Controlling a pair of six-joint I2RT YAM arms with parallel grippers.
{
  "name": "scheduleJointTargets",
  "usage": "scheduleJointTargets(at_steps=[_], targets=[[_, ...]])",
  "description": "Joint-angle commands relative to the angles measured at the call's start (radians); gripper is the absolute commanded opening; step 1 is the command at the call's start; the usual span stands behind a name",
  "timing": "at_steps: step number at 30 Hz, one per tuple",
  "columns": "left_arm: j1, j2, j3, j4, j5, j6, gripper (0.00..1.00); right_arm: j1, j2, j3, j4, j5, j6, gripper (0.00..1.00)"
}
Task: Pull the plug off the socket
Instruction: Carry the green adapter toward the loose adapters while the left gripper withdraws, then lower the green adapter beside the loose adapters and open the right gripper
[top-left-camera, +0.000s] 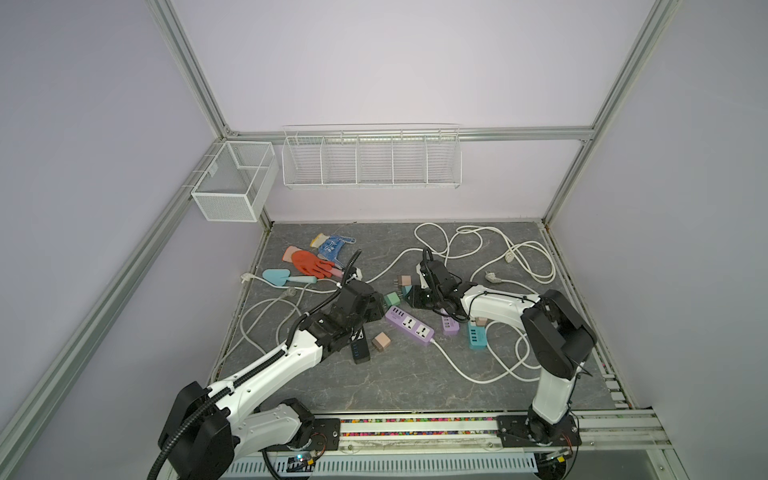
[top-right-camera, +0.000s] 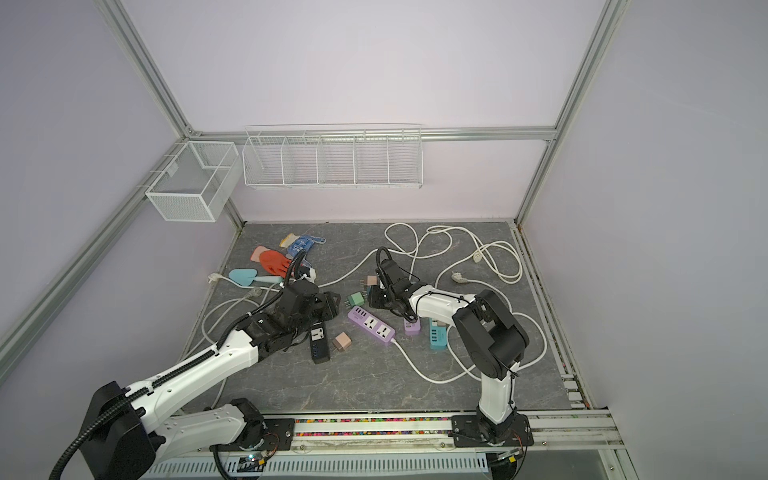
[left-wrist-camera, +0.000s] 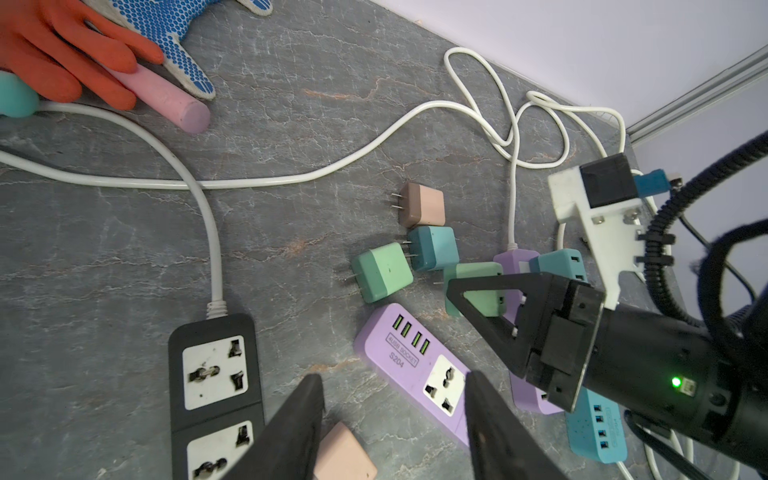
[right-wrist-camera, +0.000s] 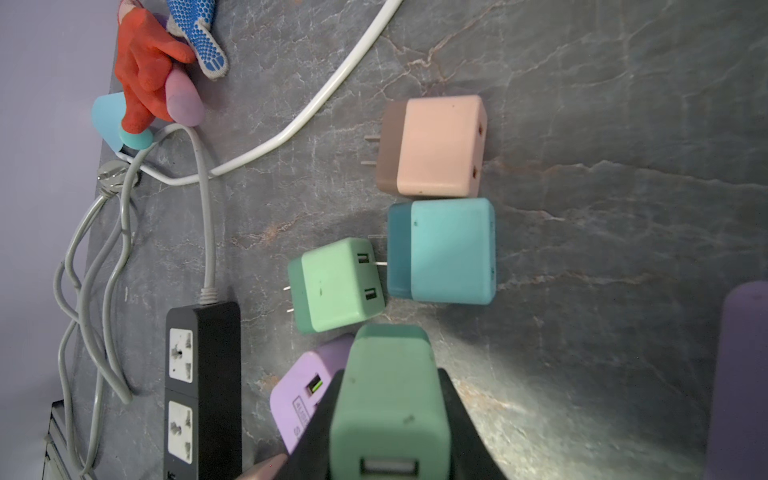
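Note:
The right gripper lowers to the bare tabletop (right-wrist-camera: 454, 345) beside the teal plug next and releases the green plug (right-wrist-camera: 390, 407), because its prongs are clear of every socket.
My right gripper (right-wrist-camera: 390, 374) is shut on a green plug (right-wrist-camera: 390, 407), held a little above the table and apart from every socket. In the left wrist view the same green plug (left-wrist-camera: 478, 272) shows between the right gripper's black fingers (left-wrist-camera: 486, 332). Just in front of it lies the purple socket strip (left-wrist-camera: 415, 357) (top-left-camera: 409, 326) (top-right-camera: 371, 325), with nothing plugged into the outlets that show. My left gripper (left-wrist-camera: 392, 380) (top-left-camera: 377, 309) hovers open beside that strip, nothing between its fingers.
Loose plugs lie by the right gripper: pink-brown (right-wrist-camera: 436, 145), teal (right-wrist-camera: 444, 249) and green (right-wrist-camera: 336, 286). A black power strip (left-wrist-camera: 216, 374) and a pink plug (left-wrist-camera: 340, 453) sit under the left gripper. Gloves (top-left-camera: 309, 262), white cords (top-left-camera: 478, 249) and a teal strip (top-left-camera: 476, 336) lie around.

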Motion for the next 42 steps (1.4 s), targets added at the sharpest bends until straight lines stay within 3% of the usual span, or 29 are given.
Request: scheduleJointTargets(at_steps=[1, 16, 22, 42], targets=[[0.006, -0.015, -0.013, -0.025, -0.024, -0.011, 0.57, 0.008, 0.031, 0.027, 0.023, -0.026, 0.027, 0.07], [0.013, 0.001, -0.014, -0.010, -0.010, -0.013, 0.58, 0.021, 0.087, 0.029, 0.023, -0.039, 0.040, 0.08], [0.016, 0.016, -0.008, 0.004, 0.002, -0.007, 0.60, 0.027, 0.094, 0.019, 0.018, -0.032, 0.043, 0.14], [0.018, 0.018, 0.006, 0.005, 0.016, -0.014, 0.62, 0.025, -0.014, -0.024, -0.051, 0.048, 0.002, 0.56]])
